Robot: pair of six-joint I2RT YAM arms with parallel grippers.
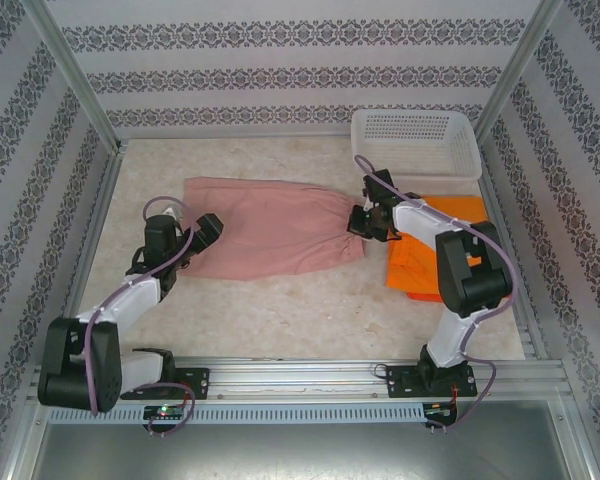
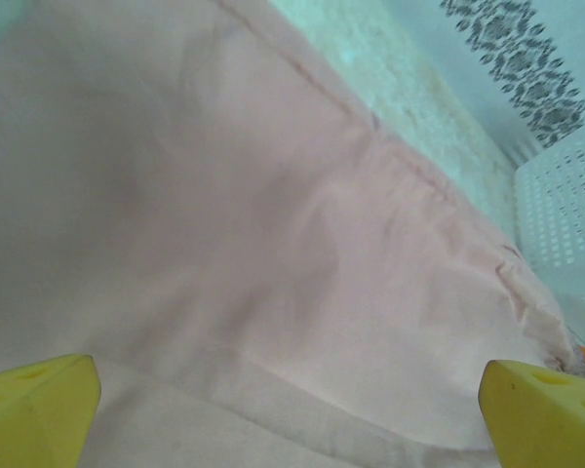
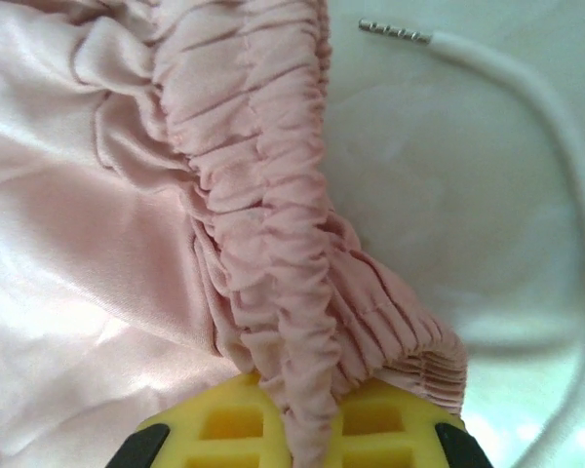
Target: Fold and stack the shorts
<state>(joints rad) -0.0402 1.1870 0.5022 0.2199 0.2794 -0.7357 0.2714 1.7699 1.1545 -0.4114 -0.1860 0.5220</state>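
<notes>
The hem end (image 1: 193,196) is across the flat shorts, already folded leg over leg, from my right gripper, so next my right gripper will lift the waistband over the cloth and let go while still high above the table.
The dusty pink shorts (image 1: 270,238) lie flat across the middle of the table. My right gripper (image 1: 363,228) is at their right end, shut on the gathered elastic waistband (image 3: 273,195). In the right wrist view the band is pinched between the yellow pads of this gripper (image 3: 307,429), and a white drawstring (image 3: 526,88) curls on the table beside it. My left gripper (image 1: 208,232) is at the shorts' left hem, open. Its yellow fingertips (image 2: 39,409) stand wide apart over the pink cloth (image 2: 224,195). Folded orange shorts (image 1: 435,262) lie at the right, partly under the right arm.
A white perforated basket (image 1: 415,145) stands at the back right, just behind the orange pile, and its side also shows in the left wrist view (image 2: 561,210). Patterned walls and metal posts enclose the table. An aluminium rail (image 1: 310,375) runs along the near edge.
</notes>
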